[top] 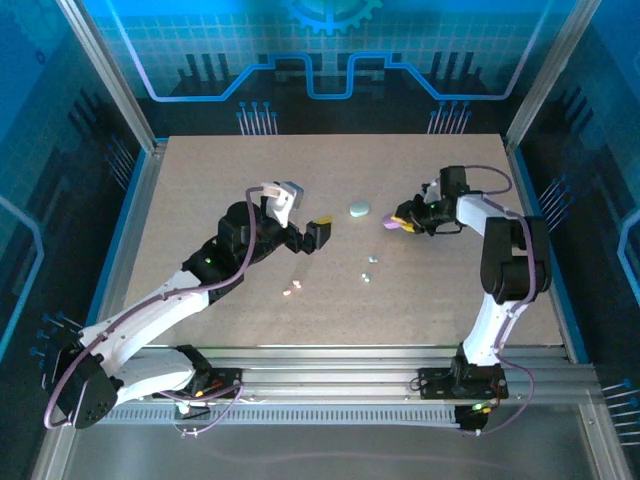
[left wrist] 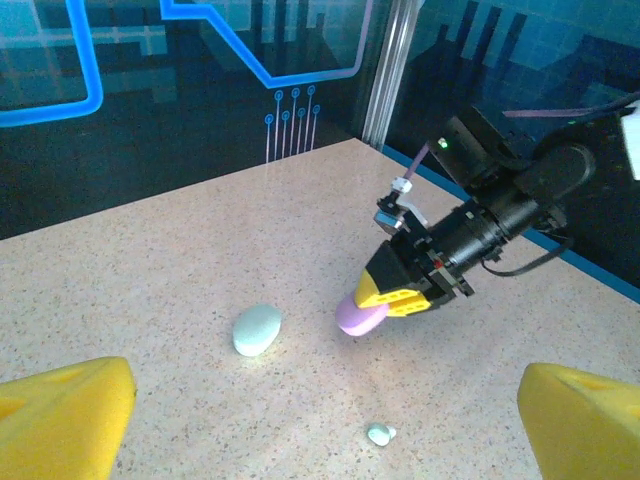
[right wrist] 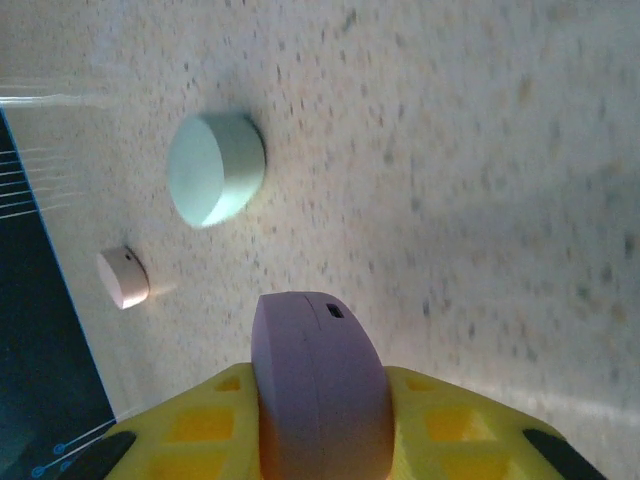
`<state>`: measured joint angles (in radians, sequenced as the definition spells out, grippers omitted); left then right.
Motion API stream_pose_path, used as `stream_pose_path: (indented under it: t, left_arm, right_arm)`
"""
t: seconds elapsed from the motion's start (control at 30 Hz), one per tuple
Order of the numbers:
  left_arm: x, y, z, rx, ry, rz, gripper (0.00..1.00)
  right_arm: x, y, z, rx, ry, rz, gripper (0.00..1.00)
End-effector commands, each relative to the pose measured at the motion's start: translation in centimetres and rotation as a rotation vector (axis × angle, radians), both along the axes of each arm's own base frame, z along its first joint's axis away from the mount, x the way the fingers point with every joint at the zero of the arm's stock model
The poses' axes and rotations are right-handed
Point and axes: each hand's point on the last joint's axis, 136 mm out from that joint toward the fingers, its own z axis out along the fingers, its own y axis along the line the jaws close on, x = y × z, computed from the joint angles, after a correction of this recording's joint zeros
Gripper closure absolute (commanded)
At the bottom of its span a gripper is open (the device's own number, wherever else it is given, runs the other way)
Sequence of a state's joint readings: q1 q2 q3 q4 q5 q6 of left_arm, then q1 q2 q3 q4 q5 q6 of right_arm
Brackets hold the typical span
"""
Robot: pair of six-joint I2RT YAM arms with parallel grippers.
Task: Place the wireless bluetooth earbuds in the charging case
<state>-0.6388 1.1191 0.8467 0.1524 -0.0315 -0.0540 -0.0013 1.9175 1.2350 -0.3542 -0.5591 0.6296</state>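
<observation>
Next, my right gripper will lower the purple charging case point(right wrist: 320, 385) onto the table beside the mint case, then open.
My right gripper point(top: 403, 222) is shut on a purple charging case point(right wrist: 320, 385), closed and held on edge just above the table; the left wrist view shows that purple case point(left wrist: 360, 315) in its yellow fingers point(left wrist: 400, 292). A closed mint case point(top: 359, 208) lies just left of it. Two mint earbuds point(top: 373, 259) point(top: 365, 277) lie nearer the arms, both to the right of my left gripper. Pale pink earbuds point(top: 290, 288) lie together further left. My left gripper point(top: 321, 230) hangs open and empty left of the mint case, its yellow fingers point(left wrist: 60, 415) wide apart.
In the right wrist view, a pale pink rounded case point(right wrist: 123, 277) lies beyond the mint case point(right wrist: 215, 168). The table point(top: 200, 180) is speckled beige, fenced by metal posts and blue panels. The back edge and the left side are bare.
</observation>
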Motion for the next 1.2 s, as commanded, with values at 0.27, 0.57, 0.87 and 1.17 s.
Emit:
stream_pose_path:
  t: [0.27,0.57,0.87,1.17]
  left_arm:
    - [-0.3,0.7,0.3,0.002,0.03,0.027,0.01]
    - [-0.9,0.3,0.2,0.016,0.066,-0.011,0.01]
    - [-0.8,0.5,0.1,0.017,0.074,-0.008,0.01]
    - [-0.3,1.6,-0.4,-0.01,0.111,0.031,0.01]
  right_arm:
    - [1.7,-0.6,-3.0,-0.014,0.044,0.061,0.82]
    - [1.3,-1.8,-2.9,-0.06,0.057,0.042,0.58]
    - [1.5,-2.8,-2.4,-0.129,0.051,0.044,0.51]
    - [3.2,-1.8,1.2,-0.157,-0.061,0.103,0.45]
